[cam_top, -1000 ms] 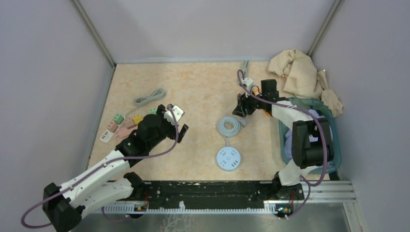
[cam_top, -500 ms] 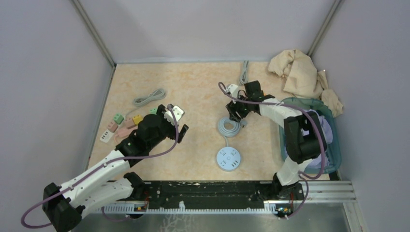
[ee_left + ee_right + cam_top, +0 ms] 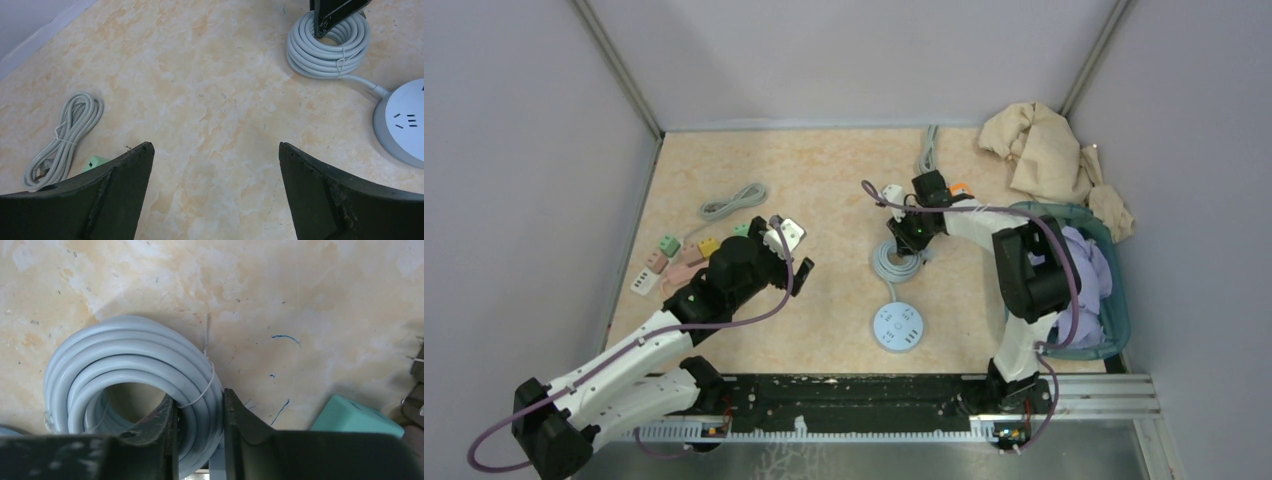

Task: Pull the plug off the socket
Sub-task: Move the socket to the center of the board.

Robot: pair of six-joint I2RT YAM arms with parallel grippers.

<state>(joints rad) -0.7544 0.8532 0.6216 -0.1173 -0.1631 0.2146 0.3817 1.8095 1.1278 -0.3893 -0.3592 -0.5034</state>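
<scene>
The coil will next go outward in my right gripper with the socket trailing, and then the gripper will open on the bare table toward the far wall.
The round white-blue socket [image 3: 895, 328] lies flat on the table in front of the middle, its face also showing in the left wrist view [image 3: 405, 125]. Its grey cable runs into a tied coil [image 3: 896, 262] [image 3: 327, 50] [image 3: 125, 355]. My right gripper [image 3: 908, 240] [image 3: 199, 397] is shut on the coil's right side, one finger inside the ring and one outside. I cannot make out the plug in any view. My left gripper [image 3: 792, 255] [image 3: 214, 145] hangs open over bare table to the left of the coil, holding nothing.
A second tied grey cable [image 3: 734, 200] [image 3: 65, 135] and several coloured adapter cubes [image 3: 669, 262] lie at the left. A teal basket [image 3: 1114, 300] of clothes and a beige cloth [image 3: 1044, 150] stand at the right. A teal block [image 3: 355, 420] sits beside the right fingers.
My right arm has swung left and forward from the back right onto the coil, and its jaws have closed on it. The left arm has not moved.
</scene>
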